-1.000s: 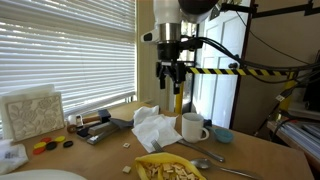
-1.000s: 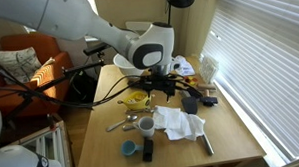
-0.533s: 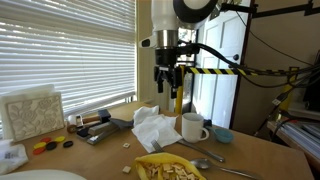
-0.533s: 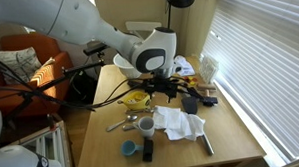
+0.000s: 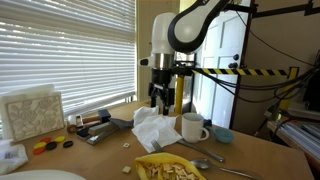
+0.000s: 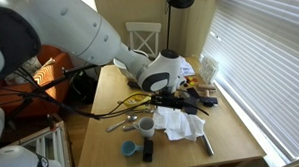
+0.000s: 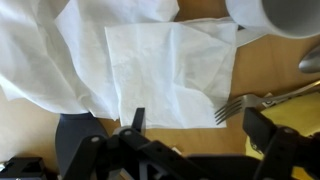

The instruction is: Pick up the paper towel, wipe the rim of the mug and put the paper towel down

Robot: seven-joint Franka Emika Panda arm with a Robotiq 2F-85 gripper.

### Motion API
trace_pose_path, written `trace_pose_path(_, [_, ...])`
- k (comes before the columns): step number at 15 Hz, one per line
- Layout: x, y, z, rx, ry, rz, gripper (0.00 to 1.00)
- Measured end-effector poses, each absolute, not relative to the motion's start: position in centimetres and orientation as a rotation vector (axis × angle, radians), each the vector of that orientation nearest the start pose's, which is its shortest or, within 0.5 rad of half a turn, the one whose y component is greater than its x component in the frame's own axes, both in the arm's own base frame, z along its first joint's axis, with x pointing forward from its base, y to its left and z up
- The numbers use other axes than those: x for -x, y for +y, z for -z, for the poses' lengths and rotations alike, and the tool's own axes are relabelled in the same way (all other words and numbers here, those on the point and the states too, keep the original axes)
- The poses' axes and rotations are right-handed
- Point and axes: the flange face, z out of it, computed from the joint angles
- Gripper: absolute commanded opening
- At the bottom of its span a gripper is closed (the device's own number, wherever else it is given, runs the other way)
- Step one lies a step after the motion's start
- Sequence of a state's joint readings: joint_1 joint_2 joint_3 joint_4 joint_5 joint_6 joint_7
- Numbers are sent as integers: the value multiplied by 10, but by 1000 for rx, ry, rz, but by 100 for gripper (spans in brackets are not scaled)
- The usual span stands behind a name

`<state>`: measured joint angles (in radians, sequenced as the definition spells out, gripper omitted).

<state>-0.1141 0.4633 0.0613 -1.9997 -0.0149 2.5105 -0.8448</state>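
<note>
My gripper moves down onto the creased top of the paper towel (image 5: 150, 128) (image 7: 165, 65) next and closes on the paper, since it lies creased and uncovered below my open fingers.
The crumpled white paper towel (image 5: 150, 128) lies on the wooden table, left of the white mug (image 5: 192, 126). In the other exterior view the towel (image 6: 175, 121) lies right of the mug (image 6: 146, 124). My gripper (image 5: 160, 101) hangs open and empty just above the towel's back edge. The wrist view looks straight down on the towel (image 7: 165, 65), with the mug's base (image 7: 275, 15) at the top right corner. The gripper's fingers (image 7: 185, 135) stand wide apart at the bottom of that view.
A fork (image 7: 262, 100) and spoon (image 5: 203, 162) lie by a yellow bag of small wooden tiles. A small blue bowl (image 5: 222, 134), a patterned whitish block (image 5: 30, 113), a dark spatula, other tools and window blinds (image 5: 70, 45) surround the spot.
My gripper has come down and a little toward the towel, from well above the table to just over it. The towel and mug have not moved.
</note>
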Motion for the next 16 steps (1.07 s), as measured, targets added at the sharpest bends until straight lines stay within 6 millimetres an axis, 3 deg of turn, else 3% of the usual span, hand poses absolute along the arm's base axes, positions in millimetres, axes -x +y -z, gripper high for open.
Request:
trace_pose_path(3, [-618,-38,-201,2856,-1284,82,100])
trace_pose_path(7, [-627,-33,-178,2815,-1341,80,100])
trace_pose_path(16, [-633,-33,-150,2789,-1404,35,72])
